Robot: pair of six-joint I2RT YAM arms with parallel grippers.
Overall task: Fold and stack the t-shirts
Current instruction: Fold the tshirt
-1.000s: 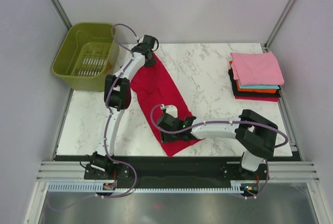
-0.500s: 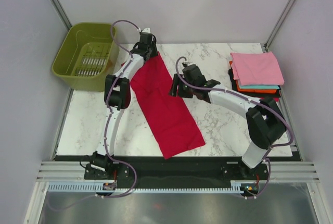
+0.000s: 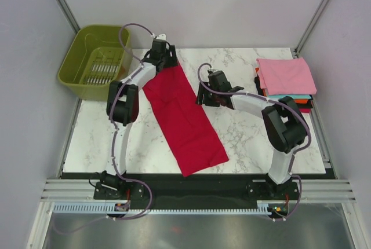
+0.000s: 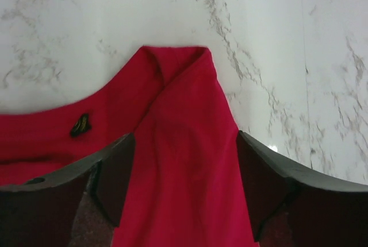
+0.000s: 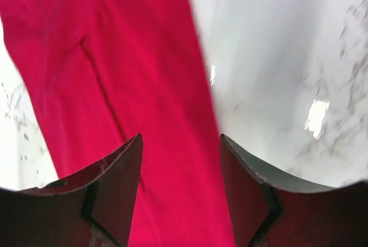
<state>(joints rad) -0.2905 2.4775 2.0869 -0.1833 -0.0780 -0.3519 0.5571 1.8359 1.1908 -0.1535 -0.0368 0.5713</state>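
The folded t-shirt's stack-side edge nearer the collar (image 3: 186, 79) is below and outward of my open fingers, so my right gripper will move outward and down onto it next.
A crimson red t-shirt (image 3: 182, 116), folded into a long strip, lies flat and slantwise on the marble table, from back left to the front edge. My left gripper (image 3: 163, 59) hovers over its far end, jaws open. In the left wrist view the shirt's collar end (image 4: 172, 80) lies between the spread fingers of that gripper (image 4: 184, 163), unpinched. My right gripper (image 3: 204, 96) is at the strip's right edge, halfway along and open. In the right wrist view that gripper (image 5: 181, 169) straddles the edge of the red cloth (image 5: 115, 74). Several folded t-shirts (image 3: 286, 76) are stacked at the back right, pink on top.
An olive-green basket (image 3: 95, 61) stands on the table's back left corner. Bare marble (image 3: 237, 127) lies between the red shirt and the stack. Grey walls close in both sides and the back.
The right gripper left the shirt's near end and swung back to its right edge. The left gripper opened over the far end. The strip now lies flat.
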